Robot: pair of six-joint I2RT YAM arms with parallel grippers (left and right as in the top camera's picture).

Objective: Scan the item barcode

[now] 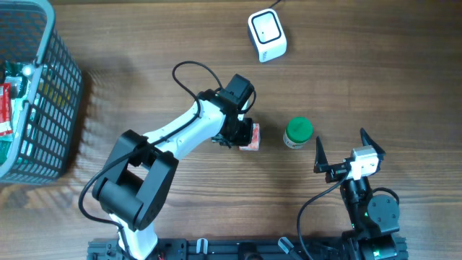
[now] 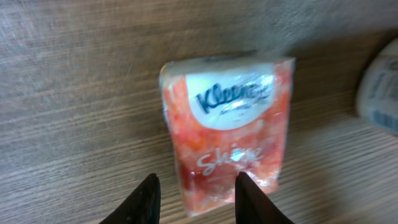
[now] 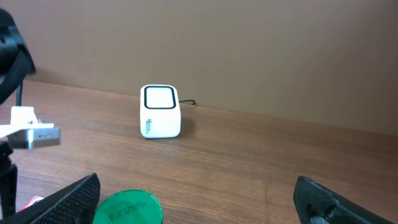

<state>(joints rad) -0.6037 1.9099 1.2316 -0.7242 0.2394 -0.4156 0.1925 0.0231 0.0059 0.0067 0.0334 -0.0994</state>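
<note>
The pack's near end (image 1: 250, 147) (image 2: 211, 194) is just below, and one finger already overlaps it, so my left gripper should next ease down a little and pinch that end between both fingers.
A red-orange Kleenex tissue pack (image 1: 250, 136) (image 2: 230, 124) lies on the wooden table. My left gripper (image 1: 238, 136) (image 2: 198, 202) hovers at its near end, open. Its right finger overlaps the pack's lower corner, and a gap shows between its left finger and the pack. The white barcode scanner (image 1: 266, 35) (image 3: 160, 111) stands at the far side of the table, its window facing my right wrist camera. My right gripper (image 1: 341, 139) (image 3: 196, 193) is wide open and holds nothing. It sits just right of a green-lidded jar (image 1: 298, 132) (image 3: 127, 208).
A grey plastic basket (image 1: 50, 108) holding packaged goods stands at the left edge. The scanner's cable runs off the far edge. Bare wood lies between the pack, the jar and the scanner.
</note>
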